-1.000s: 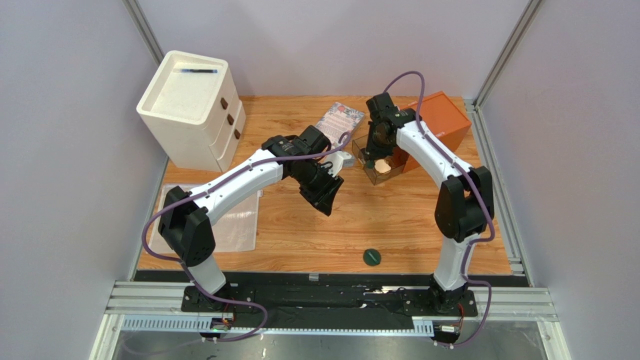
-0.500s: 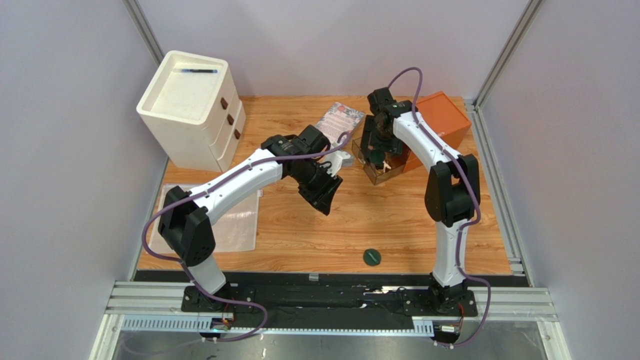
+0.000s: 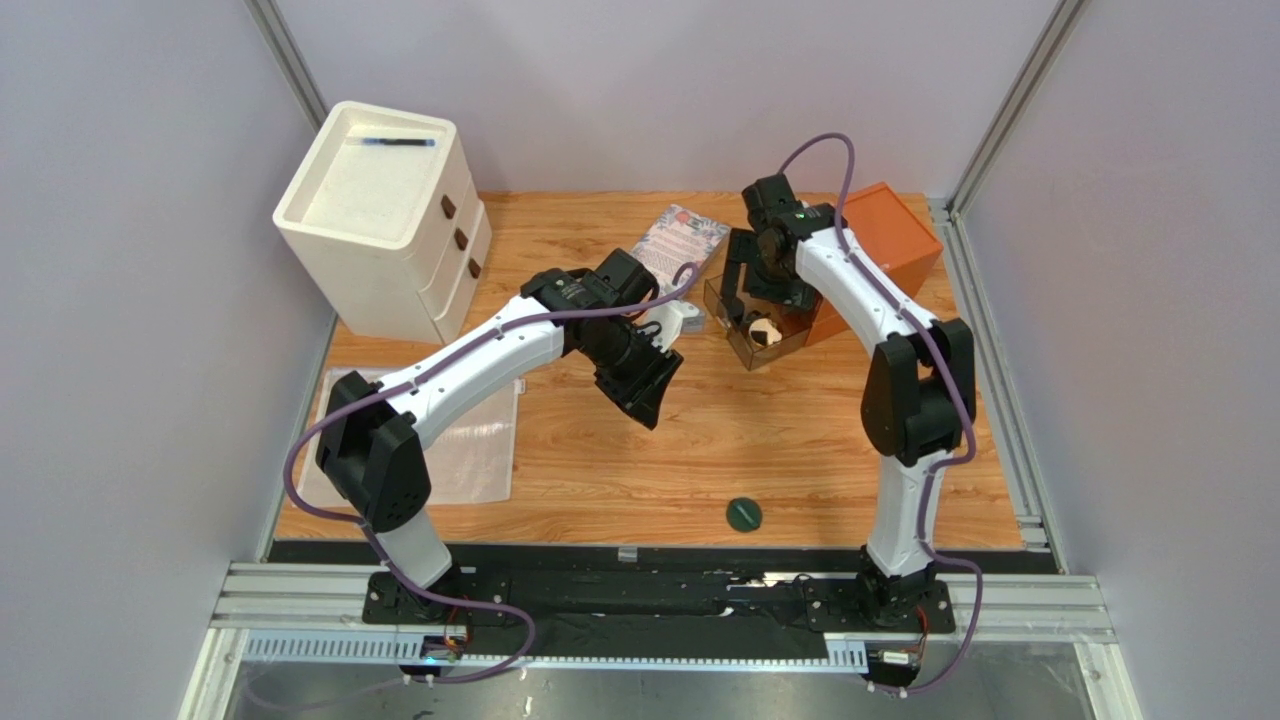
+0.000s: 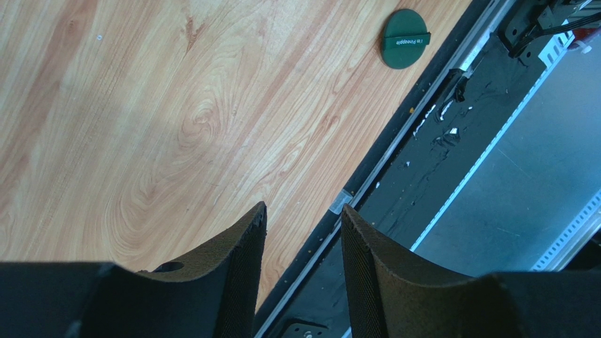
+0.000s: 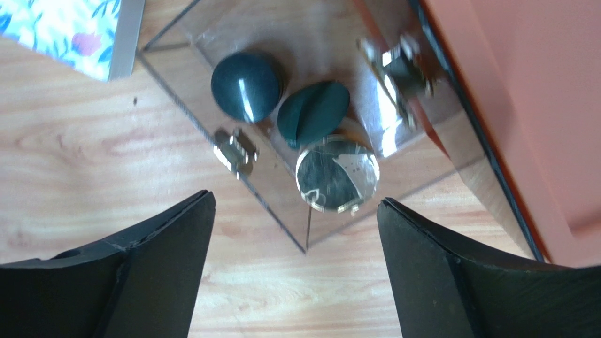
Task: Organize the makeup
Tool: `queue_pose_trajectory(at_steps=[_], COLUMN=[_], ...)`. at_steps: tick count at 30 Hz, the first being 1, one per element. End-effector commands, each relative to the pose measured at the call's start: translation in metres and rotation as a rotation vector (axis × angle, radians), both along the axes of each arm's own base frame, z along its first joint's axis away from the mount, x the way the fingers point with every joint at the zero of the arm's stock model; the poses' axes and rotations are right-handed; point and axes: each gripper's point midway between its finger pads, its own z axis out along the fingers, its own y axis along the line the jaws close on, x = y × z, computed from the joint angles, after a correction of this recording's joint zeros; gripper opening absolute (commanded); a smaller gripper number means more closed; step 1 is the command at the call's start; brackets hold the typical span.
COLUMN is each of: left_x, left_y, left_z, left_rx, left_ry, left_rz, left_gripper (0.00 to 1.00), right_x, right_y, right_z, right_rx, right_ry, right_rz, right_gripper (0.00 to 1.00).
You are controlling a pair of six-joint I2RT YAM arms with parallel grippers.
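Observation:
My right gripper should next move back from the box and down onto the lone dark-green disc's far edge [image 3: 744, 506], since that edge is below my right gripper, toward my base.
In the right wrist view a clear box [image 5: 185, 105] holds a dark round jar [image 5: 247, 86], a flat dark-green disc [image 5: 313, 113] and a gold-rimmed round compact [image 5: 337, 174]. My right gripper [image 5: 296, 204] hangs just above the box's near corner, jaws wide open and empty. Seen from the top camera, it hovers over the clear box [image 3: 739, 354] beside the compact [image 3: 763, 333]. A second dark-green disc [image 3: 742, 515] [image 4: 406, 39] lies alone near the table's front edge. My left gripper [image 3: 639, 383] [image 4: 302, 225] is raised over mid-table, jaws partly apart with nothing between them.
An orange box [image 3: 887, 240] stands right behind the clear box. A floral booklet [image 3: 679, 240] lies at the back. A white drawer unit [image 3: 383, 210] with a black pen [image 3: 398, 141] on top fills the back left. A plastic sheet [image 3: 466, 443] lies front left.
My right gripper went from shut to wide open, leaving the flat dark-green disc in the clear box. The left arm has not moved.

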Motion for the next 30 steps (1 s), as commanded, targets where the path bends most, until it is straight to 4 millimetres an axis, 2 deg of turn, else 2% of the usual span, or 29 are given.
queue_pose_trajectory(at_steps=[1, 2, 4, 9, 10, 11, 13, 14, 16, 19, 25, 30], left_x=[0.008, 0.008, 0.009, 0.008, 0.008, 0.007, 0.006, 0.006, 0.005, 0.004, 0.004, 0.006], left_y=[-0.004, -0.004, -0.005, -0.004, -0.005, -0.004, -0.005, -0.004, -0.006, -0.006, -0.005, 0.0], left_z=[0.012, 0.011, 0.011, 0.009, 0.009, 0.007, 0.006, 0.005, 0.005, 0.006, 0.009, 0.014], left_rx=[-0.029, -0.03, -0.032, -0.035, -0.036, -0.034, -0.034, -0.033, -0.04, -0.041, -0.047, -0.043], left_ry=[-0.039, -0.04, -0.039, -0.033, -0.031, -0.027, -0.024, -0.021, -0.015, -0.014, -0.028, -0.058], left_rz=[-0.012, -0.012, -0.011, -0.007, -0.006, -0.007, -0.007, -0.007, -0.007, -0.007, -0.006, 0.006], left_gripper=[0.49, 0.49, 0.49, 0.49, 0.49, 0.49, 0.49, 0.49, 0.49, 0.49, 0.48, 0.48], right_x=[-0.029, -0.049, -0.07, -0.152, -0.162, -0.178, -0.206, -0.213, -0.234, -0.256, -0.279, -0.292], right_y=[0.016, 0.019, 0.023, 0.032, 0.034, 0.045, 0.049, 0.048, 0.047, 0.05, 0.05, 0.05], right_z=[0.045, 0.038, 0.029, -0.012, -0.017, -0.02, -0.032, -0.035, -0.044, -0.053, -0.081, -0.094], right_rx=[0.059, 0.059, 0.069, 0.082, 0.079, 0.1, 0.067, 0.048, 0.004, -0.022, -0.042, -0.018], right_ry=[-0.081, -0.049, -0.003, 0.174, 0.192, 0.226, 0.299, 0.321, 0.393, 0.457, 0.559, 0.612], right_rz=[0.127, 0.15, 0.175, 0.219, 0.224, 0.262, 0.296, 0.301, 0.317, 0.343, 0.351, 0.357], right_gripper=[0.88, 0.88, 0.88, 0.86, 0.86, 0.86, 0.85, 0.84, 0.77, 0.72, 0.56, 0.55])
